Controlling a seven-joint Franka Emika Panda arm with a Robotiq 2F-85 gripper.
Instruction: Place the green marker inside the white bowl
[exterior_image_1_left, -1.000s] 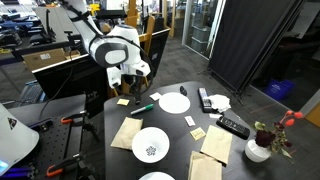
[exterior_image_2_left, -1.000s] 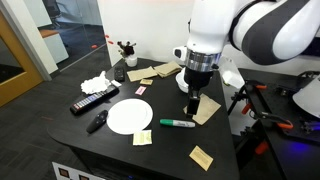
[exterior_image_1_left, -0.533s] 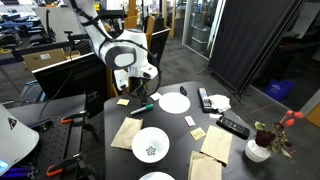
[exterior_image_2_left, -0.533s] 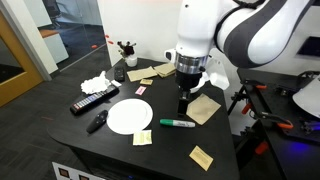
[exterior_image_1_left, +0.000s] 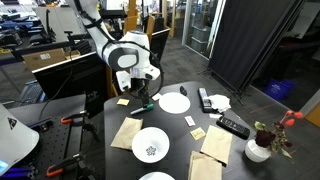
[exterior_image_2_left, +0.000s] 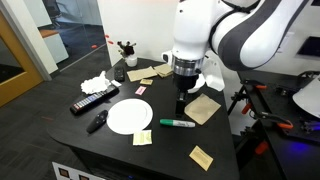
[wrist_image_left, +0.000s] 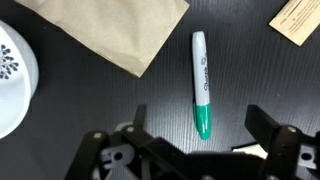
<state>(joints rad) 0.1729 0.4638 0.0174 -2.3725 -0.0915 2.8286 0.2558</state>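
The green cap is already lined up between my open fingers and the marker lies flat below, so I will move my gripper down onto the marker's end with the cap and close.
The green marker lies flat on the black table, white barrel with a green cap; it also shows in both exterior views. My gripper is open and empty, hovering just above it with the green cap between the two fingers; it also shows in both exterior views. The white bowl with a dark centre mark sits nearer the table's front, and its edge shows at the left of the wrist view.
A plain white plate lies beside the marker. Tan napkins and yellow notes lie around. Remotes and a flower vase are farther off.
The arm has shifted sideways and slightly down, bringing the open gripper over the marker. The marker and dishes have not moved.
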